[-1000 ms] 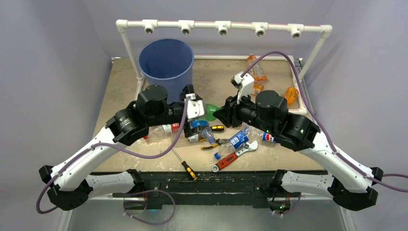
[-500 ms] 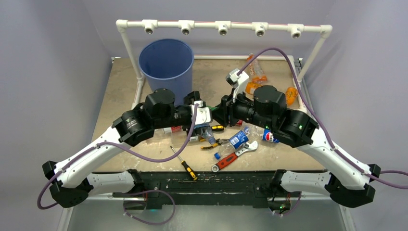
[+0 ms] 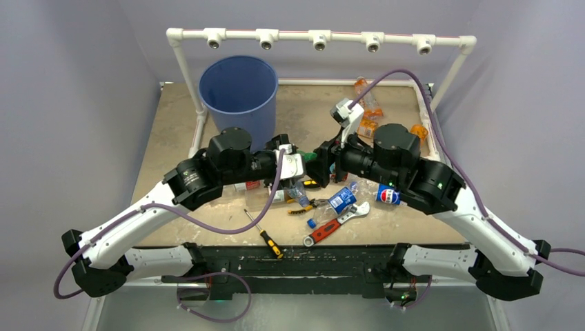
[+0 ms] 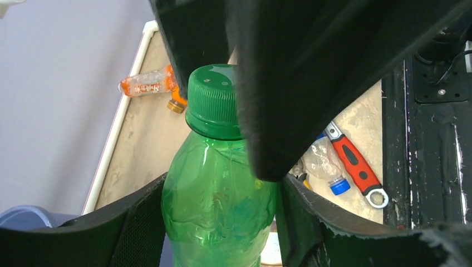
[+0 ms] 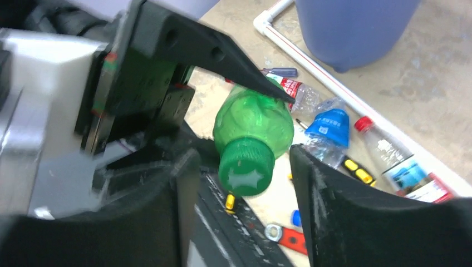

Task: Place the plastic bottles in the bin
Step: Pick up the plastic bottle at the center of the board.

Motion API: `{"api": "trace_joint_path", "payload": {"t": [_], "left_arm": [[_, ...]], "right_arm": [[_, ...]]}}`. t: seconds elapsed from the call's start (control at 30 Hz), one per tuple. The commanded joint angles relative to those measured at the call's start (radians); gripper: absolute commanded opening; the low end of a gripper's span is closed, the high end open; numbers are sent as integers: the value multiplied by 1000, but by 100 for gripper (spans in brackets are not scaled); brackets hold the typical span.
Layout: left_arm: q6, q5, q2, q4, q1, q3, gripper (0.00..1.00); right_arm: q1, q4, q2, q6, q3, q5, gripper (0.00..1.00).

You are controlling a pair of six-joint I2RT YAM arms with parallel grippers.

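I will swing my left gripper outward over the blue bin's opening [image 3: 239,85] and let go of the green bottle [image 3: 311,157], because the right gripper's fingers are open around the green bottle's cap.
A green bottle [image 3: 311,157] with a green cap hangs in mid-air between both grippers, above the table's middle. My left gripper [image 4: 220,222] is shut on its body [image 4: 217,183], a finger pressed against each side. My right gripper [image 5: 245,183] stands around the cap [image 5: 243,172], open, with a gap on both sides. The blue bin [image 3: 238,89] stands at the back left. Several more bottles lie on the table: a blue-labelled one [image 3: 341,200], a Pepsi one [image 3: 388,196], a red-labelled one [image 3: 245,185] and orange ones [image 3: 365,96] at the back right.
A red-handled wrench [image 3: 324,229], a yellow-handled screwdriver [image 3: 265,234] and pliers [image 3: 307,207] lie among the bottles under the grippers. The white pipe frame [image 3: 317,36] spans the back, one leg next to the bin.
My left gripper has moved right to the green bottle and closed on its body. My right gripper, which held the bottle by the cap, has loosened its jaws.
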Motion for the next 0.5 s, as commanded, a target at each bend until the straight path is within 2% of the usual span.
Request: {"api": "trace_joint_path", "payload": {"t": [0.0, 0.1, 0.23, 0.33, 0.4, 0.47], "left_arm": [[-29, 22, -7, 65, 0, -14, 28], [-48, 23, -23, 105, 0, -46, 21], [-90, 32, -49, 171, 0, -84, 9], [-155, 27, -82, 250, 0, -123, 0], [-232, -24, -103, 335, 1, -154, 0], [-336, -84, -74, 315, 19, -116, 0]], "right_arm": [[3, 78, -82, 10, 15, -57, 76], [3, 110, -128, 38, -14, -63, 98], [3, 178, -207, 25, -87, -38, 99], [3, 315, -343, 22, -234, 24, 99], [3, 430, -461, 33, -366, 78, 99], [3, 522, -595, 50, -496, 128, 99]]}}
